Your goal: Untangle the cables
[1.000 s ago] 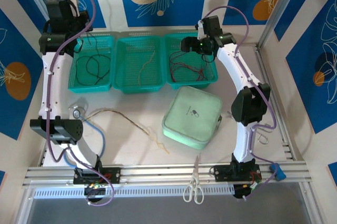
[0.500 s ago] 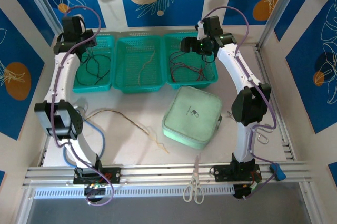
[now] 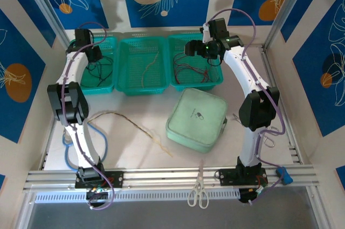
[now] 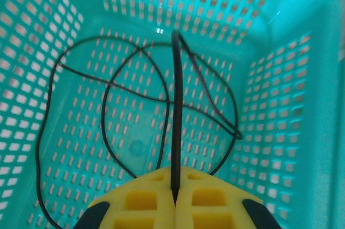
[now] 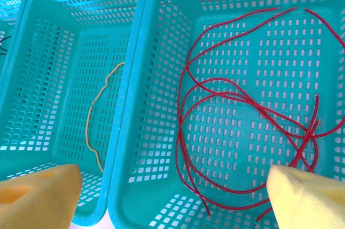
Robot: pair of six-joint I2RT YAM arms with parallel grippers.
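Note:
My left gripper holds the black cable, which runs down to the loops, and should next lower it toward them in the left basket, then let it go.
Several thin black cables [image 4: 135, 94] lie looped in the left teal basket [image 3: 108, 86]. My left gripper [image 4: 175, 203] hangs over that basket [image 4: 302, 132], its yellow pads shut on a black cable [image 4: 176, 110] that runs straight down to the loops. In the top view this gripper [image 3: 89, 52] sits at the basket's far left corner. Dark red cables [image 5: 237, 105] lie in the right basket [image 5: 135, 148], and my right gripper [image 5: 172, 202] hovers open above them with nothing between its fingers [image 5: 38, 191]. A tan cable [image 5: 102, 110] lies in the middle basket [image 3: 141, 90]. Another tan cable [image 3: 135, 124] stretches across the table.
A pale green zip pouch [image 3: 197, 119] lies in front of the right basket. A light-blue tube [image 3: 103, 138] curls beside the left arm's base. White-handled scissors [image 3: 198, 194] rest on the front rail. Blue patterned walls close in the sides and back.
My left gripper has swung right and down from beyond the table's far left corner to over the left basket, still shut. The right arm has stayed put.

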